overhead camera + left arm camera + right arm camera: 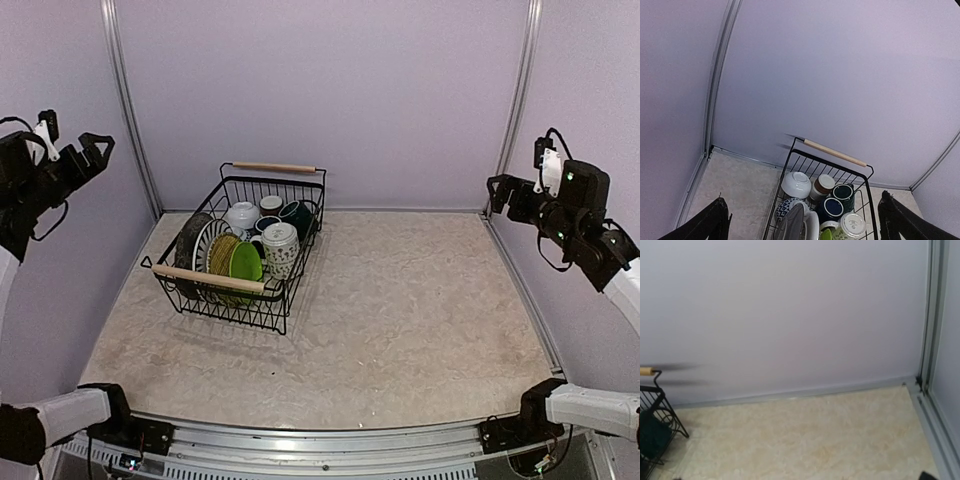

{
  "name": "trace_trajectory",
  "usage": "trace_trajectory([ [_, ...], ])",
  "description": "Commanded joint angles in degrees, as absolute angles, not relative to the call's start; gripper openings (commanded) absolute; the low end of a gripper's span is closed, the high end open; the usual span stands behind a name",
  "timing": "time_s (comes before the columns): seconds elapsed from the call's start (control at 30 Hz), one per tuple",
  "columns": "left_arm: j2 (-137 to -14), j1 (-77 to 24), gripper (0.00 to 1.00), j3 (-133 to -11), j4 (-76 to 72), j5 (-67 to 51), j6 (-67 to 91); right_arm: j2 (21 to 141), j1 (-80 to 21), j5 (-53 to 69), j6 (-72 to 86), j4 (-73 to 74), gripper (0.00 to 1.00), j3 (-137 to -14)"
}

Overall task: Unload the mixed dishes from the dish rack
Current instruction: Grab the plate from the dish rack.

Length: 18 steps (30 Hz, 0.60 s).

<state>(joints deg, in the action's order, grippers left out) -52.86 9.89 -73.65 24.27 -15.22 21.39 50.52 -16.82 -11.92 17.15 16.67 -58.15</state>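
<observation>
The dark plate is the last in the row, so the robot will next lower its left gripper to the right in the top view, tilting it down onto the dark plate's upper rim (193, 226) (796, 218).
The black wire dish rack (290, 290) stands at the table's back left. It holds a striped plate (190, 245), a woven yellow plate (222, 252), a lime green plate (245, 262), a patterned white mug (280, 247), a white bowl (242, 215), a small cup (271, 204) and a dark mug (297, 215). My left gripper (85, 150) is open and empty, high up at the far left. In the left wrist view its gripper (802, 200) looks down on the rack's far end (835, 152). My right gripper (505, 192) is open and empty, high at the far right.
Lilac walls close the table on three sides, with metal posts (128, 110) at the back corners. The right wrist view shows bare table (805, 440), the right back post (930, 315) and a corner of the rack (652, 430) at its left edge.
</observation>
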Motion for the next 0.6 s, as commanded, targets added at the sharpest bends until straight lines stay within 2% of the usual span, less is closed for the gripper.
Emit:
trace_trajectory([
  [0.0,-56.6,10.7,0.99,-77.6,32.5,-22.2,24.4,54.0,-17.7,-13.6,21.0,23.1,1.0,-61.8],
  [0.3,-64.7,8.5,0.99,-83.2,41.6,-29.5,25.4,63.2,-18.1,-14.9,24.1,32.2,1.0,-65.7],
  [0.43,-69.1,2.4,0.99,-87.6,47.8,-26.3,23.3,65.3,-18.2,-17.3,26.4,34.8,1.0,-65.7],
  [0.57,-75.5,-6.7,0.99,-93.9,55.3,-19.6,20.7,62.6,-18.2,-12.7,26.1,30.4,1.0,-60.8],
])
